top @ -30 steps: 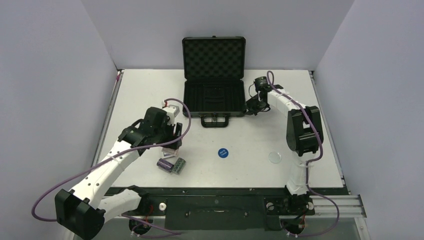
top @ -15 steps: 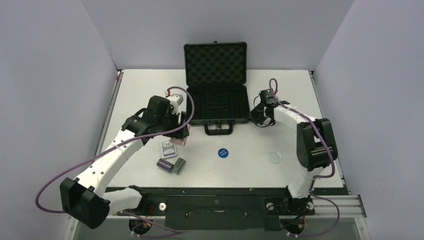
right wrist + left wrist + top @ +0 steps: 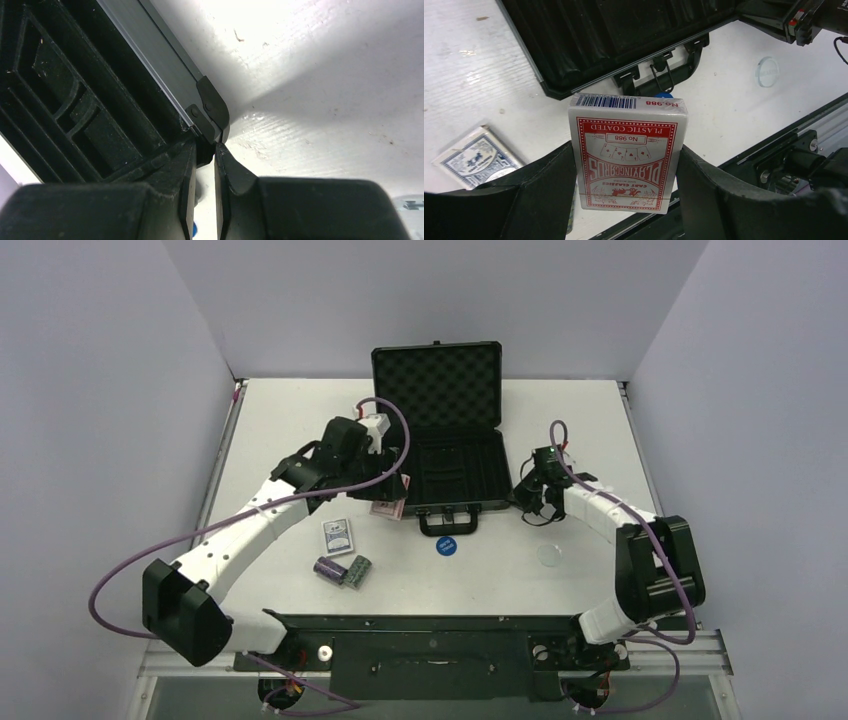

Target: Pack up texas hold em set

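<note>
Next, my left gripper carries the red deck over the case's empty middle hollow (image 3: 441, 453) by the foam lid, lowers and releases it, as that lies outward.
The black case (image 3: 437, 390) stands open, foam lid upright, base (image 3: 455, 475) with its handle toward me. My right gripper (image 3: 527, 502) is shut on the base's front right corner (image 3: 212, 107); its fingers (image 3: 235, 175) pinch the corner wall. My left gripper (image 3: 388, 502) is shut on the red card deck (image 3: 629, 150) and holds it above the table by the case's front left corner. The blue deck (image 3: 338, 537) lies flat on the table, with the purple and green chip stacks (image 3: 343, 569) nearer me. The blue disc (image 3: 445, 545) and clear disc (image 3: 548, 555) lie in front of the case.
The white table ends in grey walls at the left, back and right. A black rail (image 3: 430, 625) with the arm bases runs along the near edge. The case handle (image 3: 448, 522) sticks out toward the blue disc.
The case has slid nearer and to the right, pulled by my right gripper. My left gripper has carried the red deck right and farther, from over the blue deck to the case's front left corner.
</note>
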You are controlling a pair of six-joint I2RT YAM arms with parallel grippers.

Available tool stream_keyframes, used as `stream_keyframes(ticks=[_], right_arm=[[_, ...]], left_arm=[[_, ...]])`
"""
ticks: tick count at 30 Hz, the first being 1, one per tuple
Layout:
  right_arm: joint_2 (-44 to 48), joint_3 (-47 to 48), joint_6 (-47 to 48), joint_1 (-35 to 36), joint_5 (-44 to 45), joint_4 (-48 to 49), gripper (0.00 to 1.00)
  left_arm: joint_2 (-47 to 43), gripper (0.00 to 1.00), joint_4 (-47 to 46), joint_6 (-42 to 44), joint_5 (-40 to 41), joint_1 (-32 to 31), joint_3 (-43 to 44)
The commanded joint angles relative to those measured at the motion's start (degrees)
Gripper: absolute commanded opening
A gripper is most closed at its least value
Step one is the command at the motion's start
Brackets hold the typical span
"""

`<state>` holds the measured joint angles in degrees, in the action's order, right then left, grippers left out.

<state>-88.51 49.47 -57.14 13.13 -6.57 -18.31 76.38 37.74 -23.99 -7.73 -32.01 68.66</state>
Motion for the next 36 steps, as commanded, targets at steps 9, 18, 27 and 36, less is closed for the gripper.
stream_keyframes(ticks=[9,18,27,36], right_arm=[[4.40,-3.62,7.23,0.15,2.72,-13.21,0.51],[16.06,3.32,9.04,0.15,5.92,-24.25,0.84],[28.92,7.03,10.69,0.14,9.04,-35.68,0.91],[35.37,15.39,10.76,-0.16,11.86,-46.95,0.90]], left_arm=[[6.66,0.00,-7.87,-15.19,5.30,-7.06,6.29],[7.86,0.00,-9.20,-30.94,17.34,-7.53,6.17],[13.27,0.00,-18.94,-48.93,17.19,-7.41,3.68],[19.00,0.00,-21.27,-64.71,22.65,-8.80,8.02]])
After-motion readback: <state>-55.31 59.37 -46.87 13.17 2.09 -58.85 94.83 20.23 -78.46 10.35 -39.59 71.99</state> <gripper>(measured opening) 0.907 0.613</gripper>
